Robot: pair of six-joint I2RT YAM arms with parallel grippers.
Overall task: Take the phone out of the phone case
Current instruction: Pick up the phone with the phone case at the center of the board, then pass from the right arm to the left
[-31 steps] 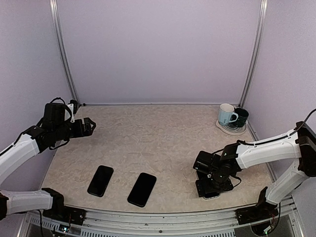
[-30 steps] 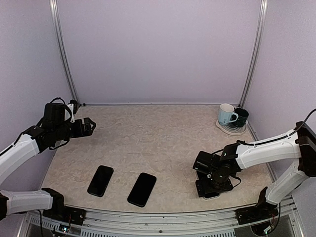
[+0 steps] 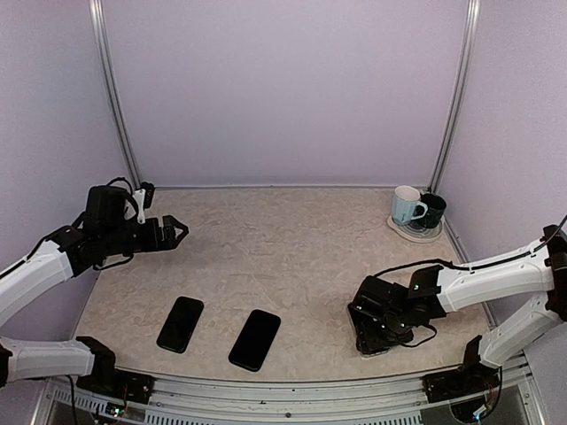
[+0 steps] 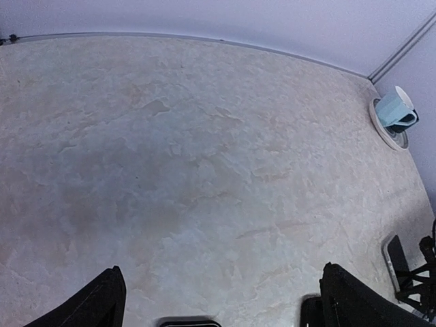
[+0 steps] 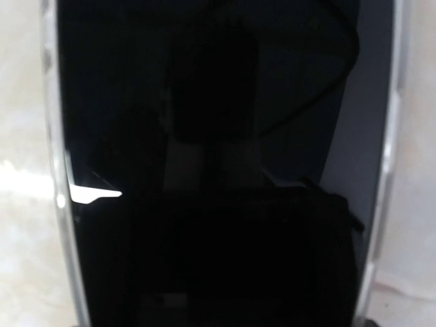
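Observation:
My left gripper should move its empty, open fingers to the right in the top view and around the clear phone case's rim (image 3: 352,312) (image 4: 390,257), which is on that side.
A phone with a dark screen (image 5: 225,136) in a clear, silvery-rimmed case (image 5: 58,170) fills the right wrist view; it lies flat on the table at the front right. My right gripper (image 3: 383,336) is over it and hides most of it in the top view; its fingers barely show. The phone's edge shows in the left wrist view (image 4: 395,255). My left gripper (image 3: 177,232) hovers open and empty over the left of the table, its fingers (image 4: 95,306) wide apart.
Two black phones (image 3: 181,323) (image 3: 255,339) lie side by side at the front left. A light blue mug (image 3: 407,205) and a dark mug (image 3: 433,211) stand on a plate (image 3: 415,232) at the back right corner.
My left gripper has moved right and a little forward, and its fingers now look spread. My right arm has dropped lower and shifted slightly toward the front edge.

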